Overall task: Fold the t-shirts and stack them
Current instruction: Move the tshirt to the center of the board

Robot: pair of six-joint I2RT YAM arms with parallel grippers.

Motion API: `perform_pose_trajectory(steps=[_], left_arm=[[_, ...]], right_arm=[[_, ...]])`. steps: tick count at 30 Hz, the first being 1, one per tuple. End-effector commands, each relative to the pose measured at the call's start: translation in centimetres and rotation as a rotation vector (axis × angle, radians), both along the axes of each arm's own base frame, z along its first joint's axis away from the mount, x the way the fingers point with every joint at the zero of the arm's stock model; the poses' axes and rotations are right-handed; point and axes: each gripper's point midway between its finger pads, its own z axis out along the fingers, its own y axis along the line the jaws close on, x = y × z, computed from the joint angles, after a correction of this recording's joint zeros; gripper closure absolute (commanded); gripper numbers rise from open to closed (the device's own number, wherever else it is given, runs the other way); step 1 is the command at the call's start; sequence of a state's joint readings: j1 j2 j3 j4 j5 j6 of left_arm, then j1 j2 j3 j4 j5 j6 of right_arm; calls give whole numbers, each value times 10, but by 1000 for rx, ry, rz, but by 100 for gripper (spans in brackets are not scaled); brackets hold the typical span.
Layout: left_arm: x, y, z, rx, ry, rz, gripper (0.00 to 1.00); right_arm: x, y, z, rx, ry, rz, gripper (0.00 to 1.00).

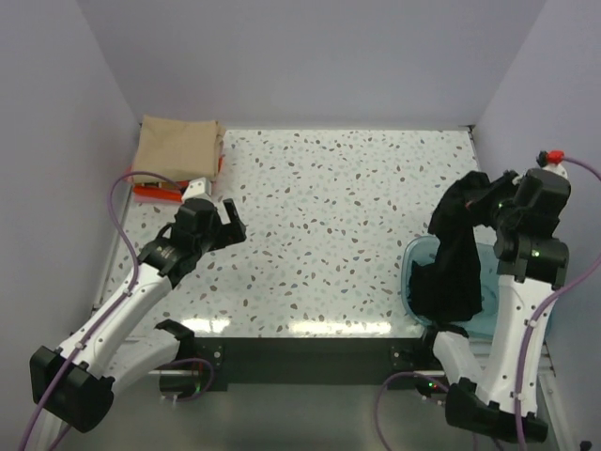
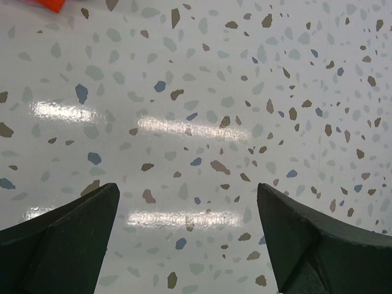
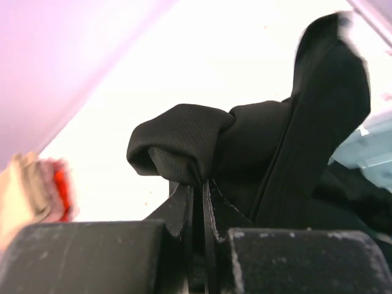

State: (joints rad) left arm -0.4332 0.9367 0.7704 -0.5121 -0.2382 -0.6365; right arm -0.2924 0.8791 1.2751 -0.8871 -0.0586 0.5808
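The black t-shirt still trails in the teal bowl, so next my right gripper needs to lift, swing toward the stack, then let the t-shirt drop across the middle of the table.
The black t-shirt (image 1: 458,254) hangs from my right gripper (image 1: 492,202), its lower part still in the teal bowl (image 1: 413,258). In the right wrist view my right gripper (image 3: 200,184) is shut on a bunched fold of the black t-shirt (image 3: 184,131). The tan-beige t-shirt (image 1: 177,147) lies folded at the back left, on top of the red-orange t-shirt (image 1: 155,194), of which only an edge shows. My left gripper (image 1: 228,218) is open and empty above bare table near that stack; its fingers (image 2: 67,239) frame speckled tabletop.
The speckled white table (image 1: 329,216) is walled by lilac panels at the back and both sides. The teal bowl stands at the right front edge. A dark strip runs along the table's near edge between the arm bases.
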Motion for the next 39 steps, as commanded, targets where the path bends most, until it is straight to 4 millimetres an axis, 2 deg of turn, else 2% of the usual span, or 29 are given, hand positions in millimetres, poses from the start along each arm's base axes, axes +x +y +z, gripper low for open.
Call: perform_pose_trajectory(steps=[1,3,4,5,6,7,8,9,10,13,15,16,17,18,19,20,21,22,24,25,26,27,28,29,30,33,34,35,39], left_arm=[[4,-3,9,-28,-15,10,0],[3,-2,6,-29,-3,24,0],[3,-1,6,-28,0,30,0],[3,0,5,-27,9,41,0],[1,2,6,-21,15,52,0],[1,4,6,-14,21,58,0],[0,6,6,-14,29,73,0],[-3,10,6,3,42,92,0],[-4,13,7,7,47,105,0],[-12,20,9,4,64,147,0],[-16,22,10,1,72,160,0],[-18,23,13,-11,65,169,0],[-19,25,16,-12,60,181,0],[-22,27,16,-7,66,189,0],[-23,30,17,-3,66,198,0],[-24,32,18,-6,64,212,0],[-26,36,20,6,66,226,0],[-26,37,20,9,64,230,0],[-27,39,23,15,62,238,0],[-27,39,22,20,66,241,0],[-26,41,22,26,65,248,0],[-27,42,21,32,71,253,0],[-27,43,20,36,73,257,0],[-25,43,19,40,75,259,0],[-23,42,18,43,78,260,0],[-19,36,17,36,90,247,0],[-16,35,13,43,105,242,0],[-14,33,11,44,110,240,0],[-4,21,-4,34,147,218,0]], right_arm=[[29,39,54,-7,-115,241,100],[48,75,66,-50,-117,336,100],[53,90,91,-79,-174,368,100],[55,123,100,-88,-195,465,100],[78,143,92,-89,-159,516,100],[83,160,118,-97,-218,560,100],[86,191,119,-119,-211,647,100],[109,214,104,-144,-164,684,100],[112,234,140,-155,-254,727,100],[116,314,178,-186,-387,907,100],[113,338,212,-146,-512,974,100],[120,351,208,-131,-517,994,100],[121,354,223,-102,-581,987,100],[128,360,212,-94,-561,992,100],[131,360,209,-90,-562,977,100],[121,352,228,-61,-620,951,100],[122,350,223,-65,-613,942,100],[129,347,196,-85,-548,918,100],[121,326,186,-91,-497,856,100],[129,319,144,-109,-391,826,100],[130,296,139,-97,-373,765,100],[137,287,79,-96,-235,755,100],[154,254,52,-75,-169,685,100],[155,245,26,-13,-103,686,99],[154,229,-30,-3,26,657,85],[164,175,-119,-26,244,554,56],[169,153,-132,-40,290,498,42],[162,141,-146,-65,370,483,38],[165,119,-154,-170,442,452,18]])
